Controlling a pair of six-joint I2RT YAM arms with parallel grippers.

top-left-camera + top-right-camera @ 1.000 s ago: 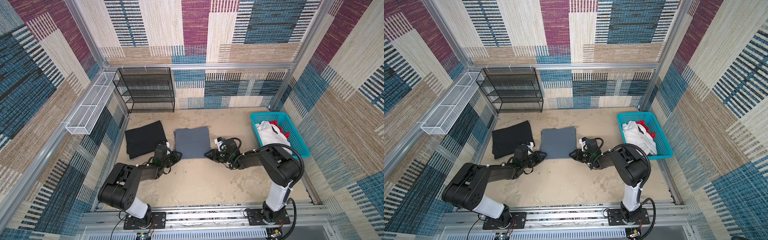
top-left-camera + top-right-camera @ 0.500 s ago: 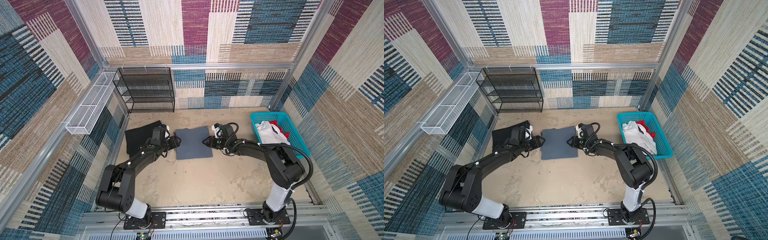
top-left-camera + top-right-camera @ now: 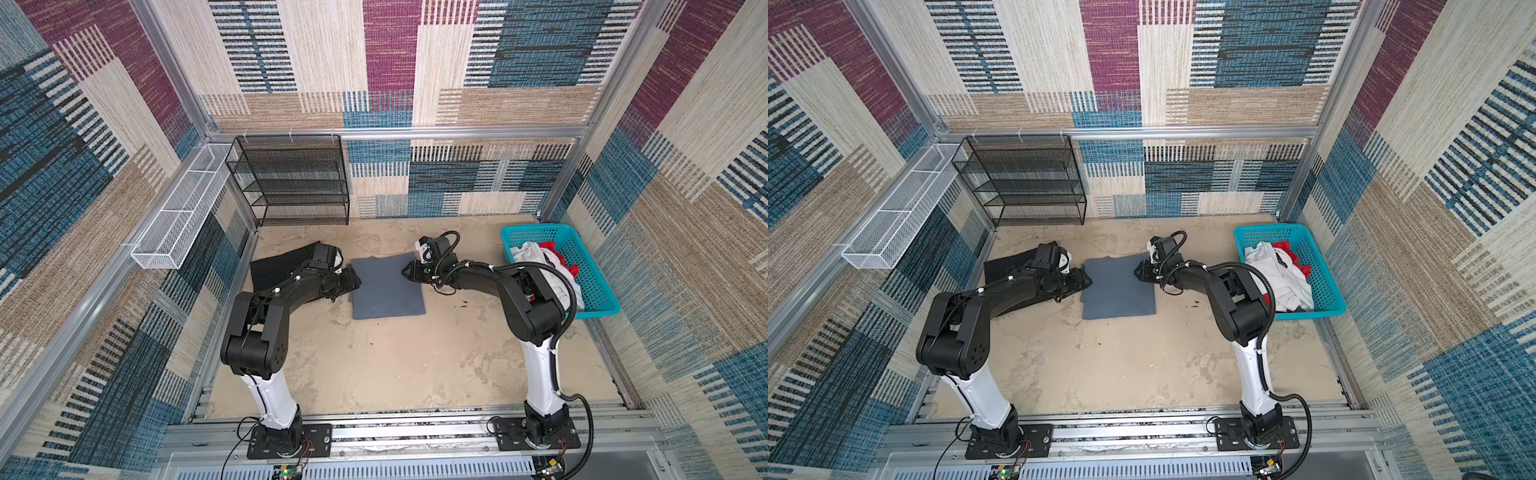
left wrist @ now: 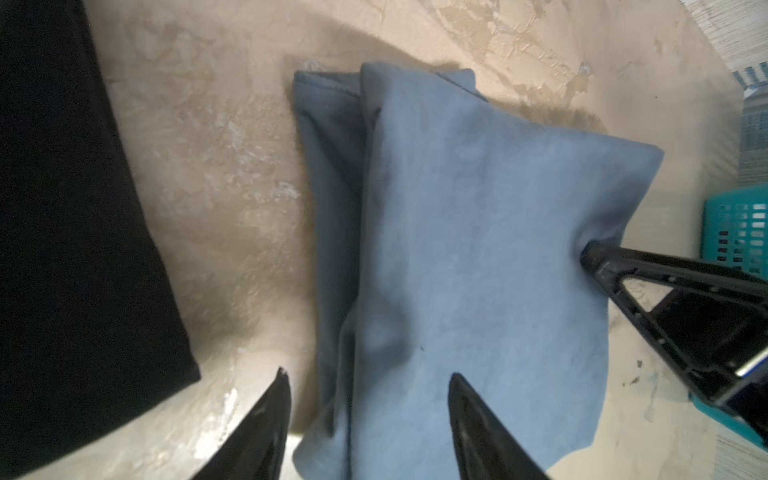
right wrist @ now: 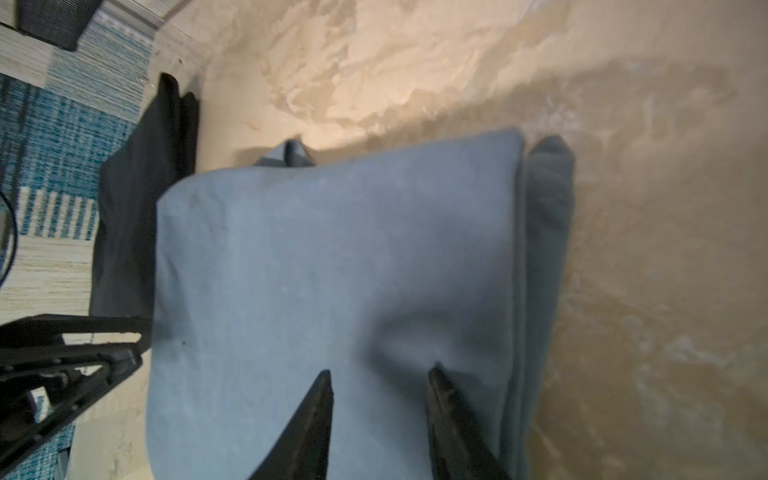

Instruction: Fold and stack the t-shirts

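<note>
The blue-grey t-shirt's edge facing the black t-shirt lies below my left gripper, between its spread fingers, so it will lower and close there next.
A slate blue-grey t-shirt [image 3: 386,291] [image 3: 1117,293] lies folded into a rectangle mid-table. My left gripper [image 3: 355,276] [image 4: 369,376] is at its left edge, open, and the cloth's edge [image 4: 478,249] runs between the spread fingers. My right gripper [image 3: 405,272] [image 5: 380,372] is at the right edge. It is open, and both tips rest on the top layer [image 5: 332,249] and dimple it. A black t-shirt [image 3: 278,266] [image 4: 62,249] lies flat to the left, partly under my left arm. White [image 3: 536,257] and red [image 3: 557,255] t-shirts are bunched in the basket.
The turquoise mesh basket [image 3: 602,309] stands at the right wall behind my right arm. A black wire rack [image 3: 291,178] is at the back left. A white wire tray [image 3: 178,224] hangs on the left wall. Bare sandy tabletop [image 3: 395,365] extends toward the front.
Both grippers slid from the blue-grey shirt's near corners back along its sides to about mid-length. The left jaws opened wider. The shirt stayed flat in place.
</note>
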